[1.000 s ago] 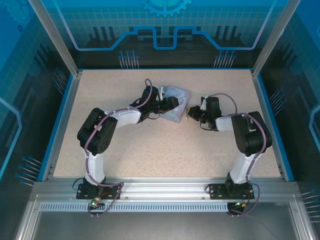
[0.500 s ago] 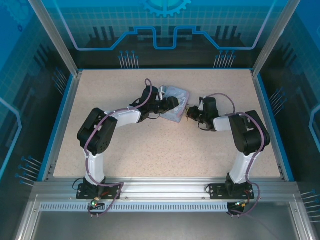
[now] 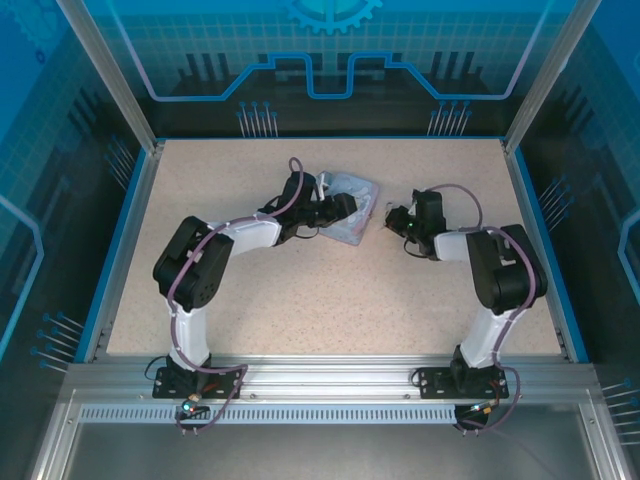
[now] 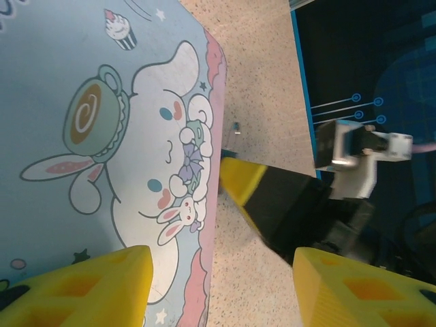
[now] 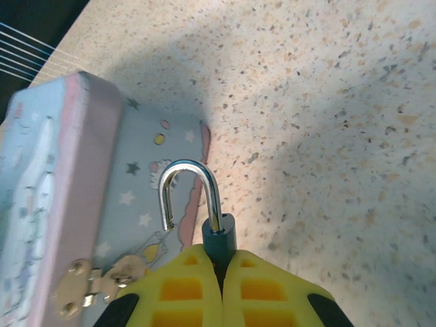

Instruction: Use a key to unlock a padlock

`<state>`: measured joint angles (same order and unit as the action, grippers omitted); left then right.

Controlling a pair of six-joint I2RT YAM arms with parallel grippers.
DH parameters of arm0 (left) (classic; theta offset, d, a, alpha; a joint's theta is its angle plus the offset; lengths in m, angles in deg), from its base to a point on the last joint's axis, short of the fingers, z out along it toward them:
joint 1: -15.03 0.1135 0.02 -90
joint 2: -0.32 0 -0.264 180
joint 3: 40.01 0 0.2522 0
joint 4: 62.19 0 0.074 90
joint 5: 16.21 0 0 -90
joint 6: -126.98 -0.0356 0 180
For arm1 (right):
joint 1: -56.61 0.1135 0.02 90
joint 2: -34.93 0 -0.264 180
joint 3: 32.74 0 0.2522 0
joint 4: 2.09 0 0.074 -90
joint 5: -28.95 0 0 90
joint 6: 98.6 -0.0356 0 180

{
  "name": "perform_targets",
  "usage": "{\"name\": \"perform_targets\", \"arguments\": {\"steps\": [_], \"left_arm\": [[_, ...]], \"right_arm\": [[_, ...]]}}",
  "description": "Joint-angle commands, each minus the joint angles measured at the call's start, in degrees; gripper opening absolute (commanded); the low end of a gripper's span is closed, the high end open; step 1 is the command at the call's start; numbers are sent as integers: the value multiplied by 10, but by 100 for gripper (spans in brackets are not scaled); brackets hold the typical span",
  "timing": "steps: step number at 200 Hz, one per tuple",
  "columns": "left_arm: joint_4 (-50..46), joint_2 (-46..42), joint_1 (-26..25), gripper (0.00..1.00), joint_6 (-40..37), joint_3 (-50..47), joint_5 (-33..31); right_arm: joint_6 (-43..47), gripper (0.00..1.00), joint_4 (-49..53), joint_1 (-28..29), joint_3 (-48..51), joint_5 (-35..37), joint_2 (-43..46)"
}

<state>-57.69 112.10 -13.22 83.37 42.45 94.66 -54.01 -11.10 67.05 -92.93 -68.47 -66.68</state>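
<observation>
I will next move my right gripper back from the tin [image 3: 355,188], then lower the padlock and let it go.
My right gripper [image 5: 221,257] is shut on the teal-blue body of the padlock [image 5: 219,235]. Its silver shackle [image 5: 187,167] stands swung open, one leg free, just clear of the tin's side. In the top view this gripper [image 3: 397,219] hovers a little to the right of the pastel cartoon tin [image 3: 355,188]. My left gripper [image 4: 221,262] is open astride the tin's [image 4: 102,136] right edge: one yellow finger [image 4: 88,286] lies over the lid, the other [image 4: 354,289] over the table. The key is out of view.
The tin's metal hasp [image 5: 95,286] sits on its side wall facing the padlock. The speckled table [image 3: 320,290] stretches toward the arm bases, bounded by a blue rim [image 3: 545,240]. The right gripper's finger [image 4: 238,178] shows close beside the tin.
My right gripper, holding the padlock, first edged toward the tin and then drew back to the right, away from it. The left arm and the tin stayed put.
</observation>
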Motion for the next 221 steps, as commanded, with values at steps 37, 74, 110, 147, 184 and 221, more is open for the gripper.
{"name": "perform_targets", "arguments": {"steps": [37,74,110,147,184,221], "left_arm": [[-125,-24,49,59,-35,-38,-32],[-147,-37,74,61,-52,-15,-26],[-158,-80,94,64,-79,-5,-12],[-163,-167,111,70,-95,-42,-18],[-175,-249,128,71,-96,-96,-37],[-186,-312,135,74,-104,-138,-53]], "right_arm": [[92,0,275,-2,11,-82,199],[109,0,409,23,40,-138,269],[102,0,454,68,81,-193,279],[78,0,427,123,105,-208,257],[90,1,426,141,102,-207,198],[103,11,433,138,87,-149,179]]}}
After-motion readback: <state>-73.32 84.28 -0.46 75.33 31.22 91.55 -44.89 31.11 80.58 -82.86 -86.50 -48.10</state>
